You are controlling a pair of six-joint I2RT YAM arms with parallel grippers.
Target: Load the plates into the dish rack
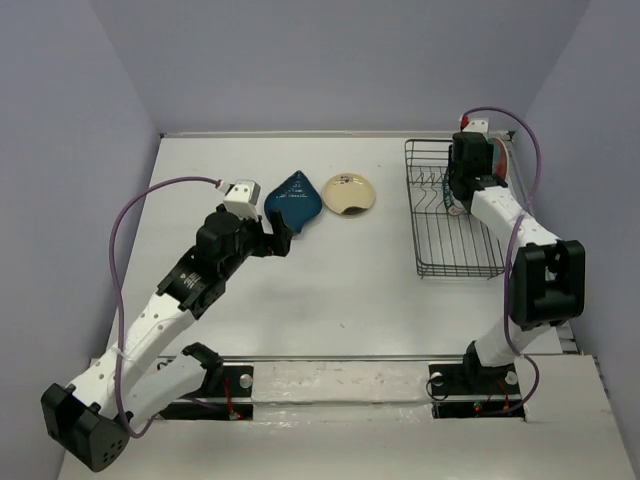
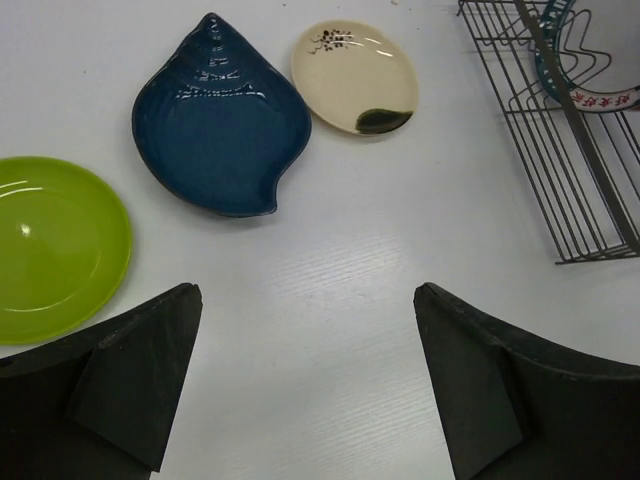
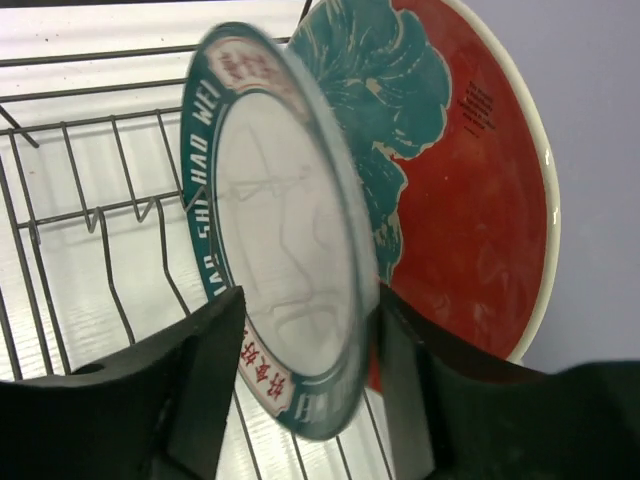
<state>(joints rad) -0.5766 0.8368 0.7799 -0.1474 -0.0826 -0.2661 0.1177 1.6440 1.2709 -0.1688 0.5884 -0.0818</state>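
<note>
My left gripper lowers outward astride the teal plate's rim by the lime-green plate next, as it lies below and outward of the gripper's fingers, bare table alongside.
The white plate with the teal rim (image 3: 285,230) stands on edge in the dish rack (image 1: 455,255), blurred, next to the red-and-teal floral plate (image 3: 470,180) behind it. My right gripper (image 3: 310,300) straddles the white plate's lower rim with its jaws parted; the left finger stands clear of the plate. My left gripper (image 2: 308,290) is wide open over bare table, holding nothing. Ahead of it lie the dark teal teardrop plate (image 2: 220,115), the small cream plate (image 2: 355,75) and, to the left, the lime-green plate (image 2: 55,245). From above, the left arm hides the lime-green plate.
The rack's left tines (image 3: 100,215) and its near rows (image 2: 560,150) hold no dishes. Grey walls close in the table at left, back and right. Purple cables loop from both arms.
</note>
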